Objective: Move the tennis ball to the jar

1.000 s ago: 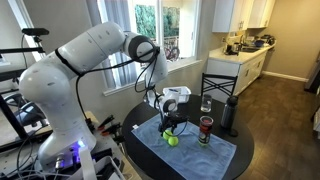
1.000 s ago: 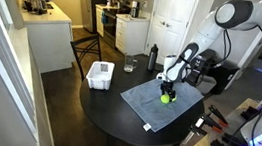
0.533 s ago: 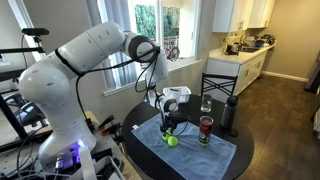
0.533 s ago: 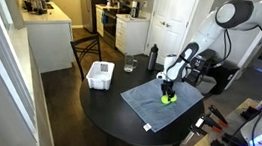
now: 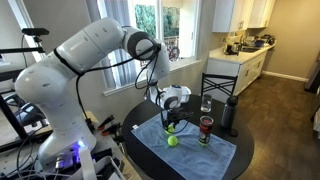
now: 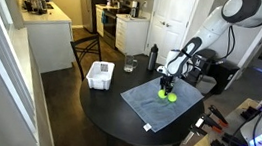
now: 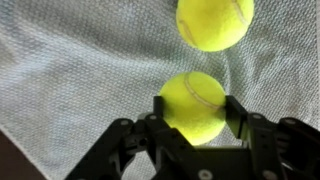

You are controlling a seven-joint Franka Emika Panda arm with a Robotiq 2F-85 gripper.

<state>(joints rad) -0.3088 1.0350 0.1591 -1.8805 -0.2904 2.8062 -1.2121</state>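
The robot is holding the tennis ball low, below the jar's rim, so next it needs to raise the gripper and carry the tennis ball outward over the jar's opening (image 5: 206,119) to release it.
In the wrist view my gripper (image 7: 197,107) is shut on a yellow-green tennis ball (image 7: 190,98), one finger on each side of it. A second tennis ball (image 7: 214,22) lies on the grey cloth (image 7: 70,70) just beyond. In both exterior views the gripper (image 5: 168,124) (image 6: 166,87) points down over the cloth (image 5: 195,150) (image 6: 152,103) on the round dark table. The loose ball (image 5: 172,141) lies right below and beside it. The jar (image 5: 206,130), glass with a red band, stands on the cloth a short way from the gripper.
A dark bottle (image 5: 228,114) (image 6: 153,57) and a drinking glass (image 5: 206,104) (image 6: 130,63) stand at the table's far side. A white basket (image 6: 99,75) sits near the table's edge. A chair (image 5: 222,85) stands behind the table.
The fingers have shut on the tennis ball. The gripper has risen slightly with it, so the two balls now show apart in an exterior view.
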